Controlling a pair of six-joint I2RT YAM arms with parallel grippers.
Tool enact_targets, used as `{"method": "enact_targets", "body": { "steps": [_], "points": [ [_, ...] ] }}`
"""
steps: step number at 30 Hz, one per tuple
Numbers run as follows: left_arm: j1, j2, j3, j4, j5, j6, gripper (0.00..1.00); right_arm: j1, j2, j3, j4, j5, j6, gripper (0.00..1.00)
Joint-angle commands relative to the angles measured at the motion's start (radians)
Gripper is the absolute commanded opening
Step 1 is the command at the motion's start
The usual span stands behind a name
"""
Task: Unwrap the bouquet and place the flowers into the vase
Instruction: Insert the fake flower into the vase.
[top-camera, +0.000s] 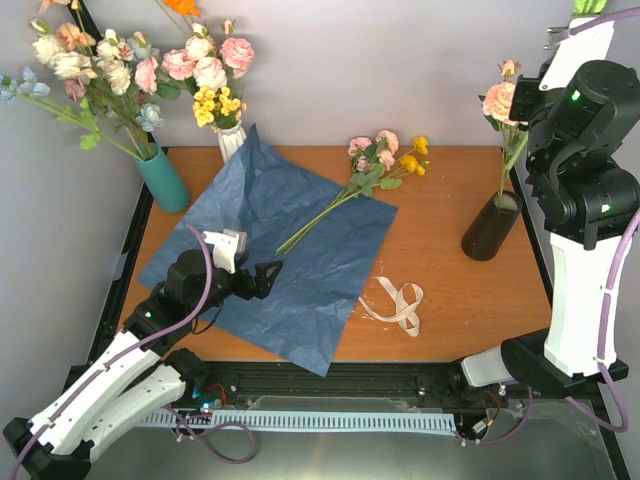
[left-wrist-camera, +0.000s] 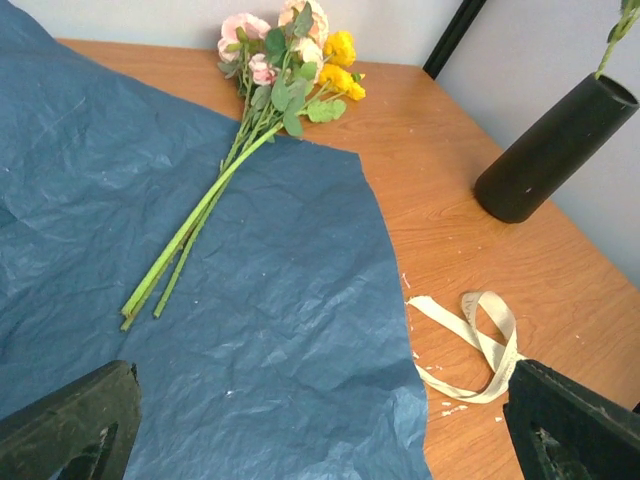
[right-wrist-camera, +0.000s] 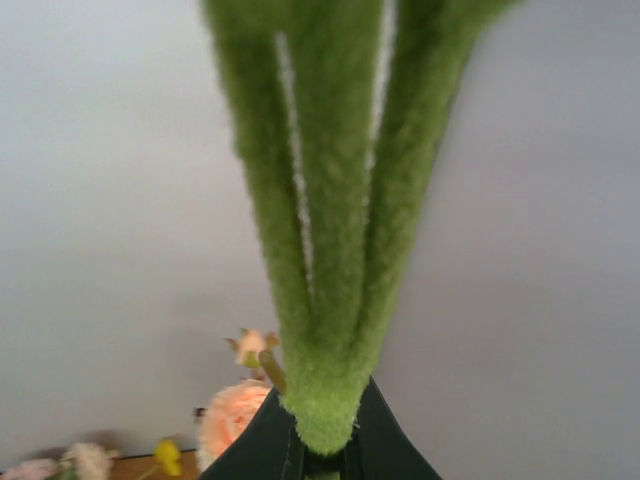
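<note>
The sprig (right-wrist-camera: 330, 200) is still high above the dark vase, so my right gripper should go down and toward the vase's opening beside the peach flower's stem.
The bouquet lies unwrapped. Its pink, cream and yellow flowers (top-camera: 385, 158) (left-wrist-camera: 290, 60) lie with their stems across the spread dark-blue paper (top-camera: 290, 270) (left-wrist-camera: 200, 300). The beige ribbon (top-camera: 400, 305) (left-wrist-camera: 480, 340) lies loose on the table. The dark vase (top-camera: 490, 228) (left-wrist-camera: 550, 150) stands at the right with a peach flower (top-camera: 498, 100) in it. My left gripper (top-camera: 265, 275) (left-wrist-camera: 320, 430) is open, low over the paper with nothing between its fingers. My right gripper (top-camera: 585, 18) (right-wrist-camera: 322, 440) is raised high above the vase, shut on a fuzzy green sprig (right-wrist-camera: 330, 200).
A teal vase (top-camera: 165, 180) with a pale bunch stands at the back left. Beside it is a white vase (top-camera: 232, 140) with pink and yellow blooms. A black frame (top-camera: 535, 250) runs along the table's right edge behind the dark vase.
</note>
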Motion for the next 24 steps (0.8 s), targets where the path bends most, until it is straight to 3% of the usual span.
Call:
{"method": "enact_targets", "body": {
  "steps": [1,13,24],
  "points": [
    [-0.003,-0.033,0.018,0.015,0.004,-0.009,0.99,-0.071,-0.011,-0.051,0.069,0.098,-0.046,0.03],
    [-0.002,-0.020,0.023,0.013,0.016,-0.001,1.00,-0.386,-0.090,-0.451,0.232,-0.298,0.184,0.03],
    [-0.004,-0.013,0.020,0.018,0.017,0.004,1.00,-0.456,-0.131,-0.703,0.365,-0.397,0.209,0.03]
  ]
}}
